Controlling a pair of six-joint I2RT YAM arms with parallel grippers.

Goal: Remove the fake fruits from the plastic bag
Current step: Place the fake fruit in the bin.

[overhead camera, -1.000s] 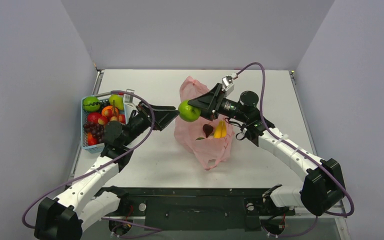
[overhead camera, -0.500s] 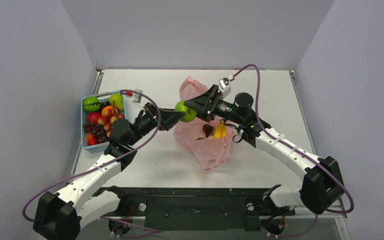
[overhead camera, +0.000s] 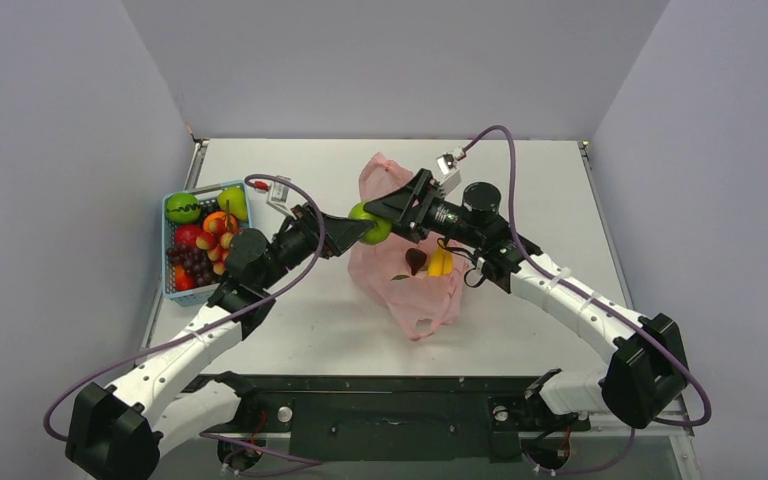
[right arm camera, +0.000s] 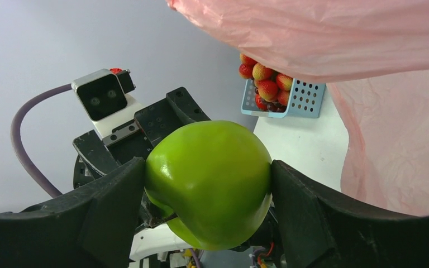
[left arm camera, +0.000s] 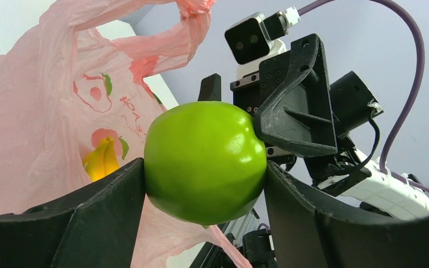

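Note:
I should swing the apple away from the bag with my left gripper next. Then the gripper should turn downward and lower the apple beside the striped green ball.
A plain green apple (overhead camera: 371,222) hangs in the air over the left side of the pink plastic bag (overhead camera: 410,295), held by my left gripper. My left gripper (overhead camera: 356,229) has both fingers pressed on the apple (left arm camera: 204,162). From the other side my right gripper (overhead camera: 384,214) is letting go of the same apple (right arm camera: 209,181). Yellow bananas (overhead camera: 441,262) and a dark red piece (overhead camera: 415,261) lie inside the bag. In the left wrist view the bananas (left arm camera: 100,159) show through the bag (left arm camera: 33,111).
A light-blue basket (overhead camera: 172,293) at the left holds several fruits and a green ball with a zigzag stripe (overhead camera: 182,208). In the right wrist view the basket (right arm camera: 301,103) sits past the bag's edge (right arm camera: 368,33). Grey walls close in on both sides.
My left arm reached right to the apple and its fingers closed onto it. The right arm carried the apple slightly left to meet it.

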